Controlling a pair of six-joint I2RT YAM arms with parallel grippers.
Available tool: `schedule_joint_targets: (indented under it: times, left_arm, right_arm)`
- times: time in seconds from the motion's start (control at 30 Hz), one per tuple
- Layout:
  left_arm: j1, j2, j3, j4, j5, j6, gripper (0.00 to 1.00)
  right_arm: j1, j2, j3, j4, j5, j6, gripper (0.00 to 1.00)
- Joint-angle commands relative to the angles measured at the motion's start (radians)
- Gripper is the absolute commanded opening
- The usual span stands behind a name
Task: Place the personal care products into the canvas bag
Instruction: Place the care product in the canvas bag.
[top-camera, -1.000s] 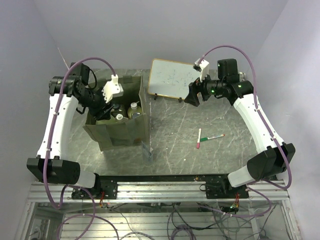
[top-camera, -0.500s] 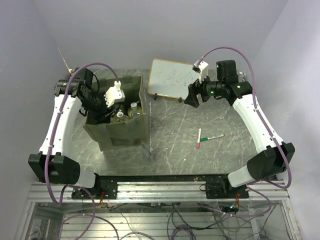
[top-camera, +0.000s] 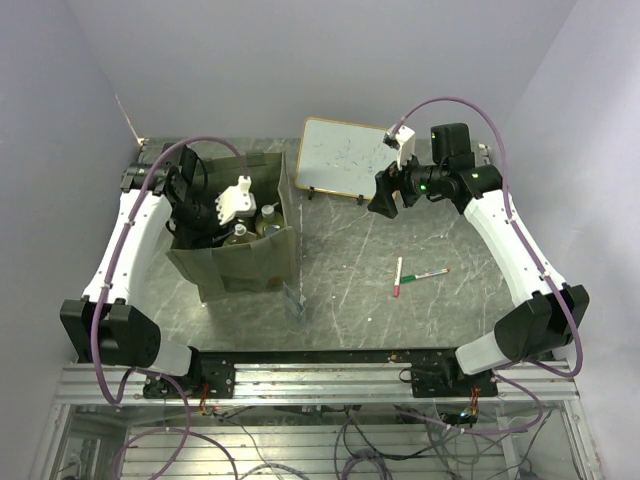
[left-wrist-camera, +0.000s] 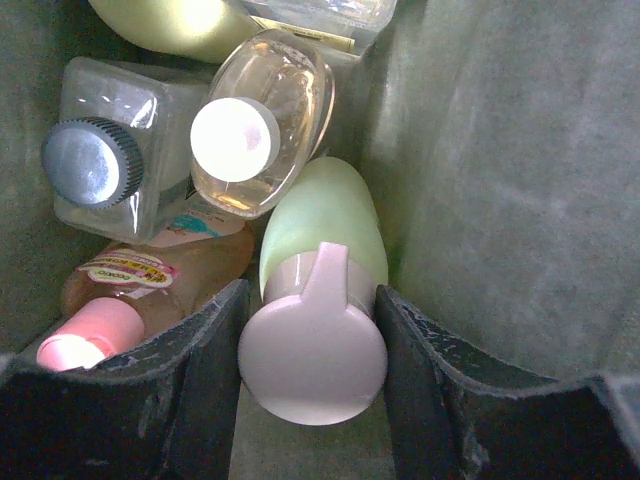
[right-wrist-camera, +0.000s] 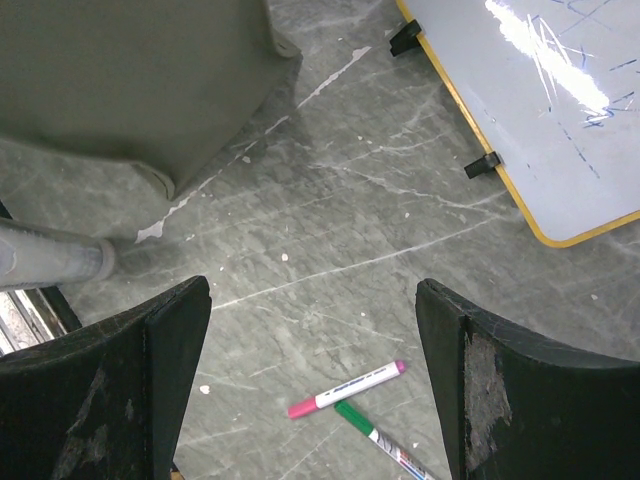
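Note:
My left gripper lowers deeper into the bag next and releases the peach pump head, since the gap beside the clear amber bottle lies below my gripper.
The olive-green canvas bag stands open at the left of the table. My left gripper reaches down into it. In the left wrist view my left gripper is shut on the peach pump head of the green bottle, low against the bag's inner wall. Beside it inside the bag lie the orange bottle with pink cap, a clear amber bottle, a clear dark-capped bottle and the yellow-green bottle. My right gripper is open and empty above the table.
The wood-framed whiteboard stands at the back. A red marker and a green marker lie right of centre. A clear greyish container stands in front of the bag.
My left arm has lowered its gripper almost straight down, deeper into the bag with the green bottle. The right arm has barely moved.

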Motion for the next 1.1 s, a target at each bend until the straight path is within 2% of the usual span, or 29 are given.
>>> schedule_joint_targets:
  times: [0.0, 0.6, 1.07]
  left_arm:
    - [-0.018, -0.003, -0.015, 0.007, 0.015, -0.004, 0.07]
    - [-0.032, 0.007, -0.125, 0.059, 0.002, -0.037, 0.16]
    - [-0.032, 0.008, -0.108, 0.046, 0.063, -0.096, 0.39]
  right_arm:
    - [0.006, -0.035, -0.010, 0.023, 0.005, -0.009, 0.84]
    - [0.007, -0.041, -0.024, 0.029, -0.001, -0.006, 0.84]
    - [0.007, -0.056, -0.018, 0.018, 0.009, -0.001, 0.84]
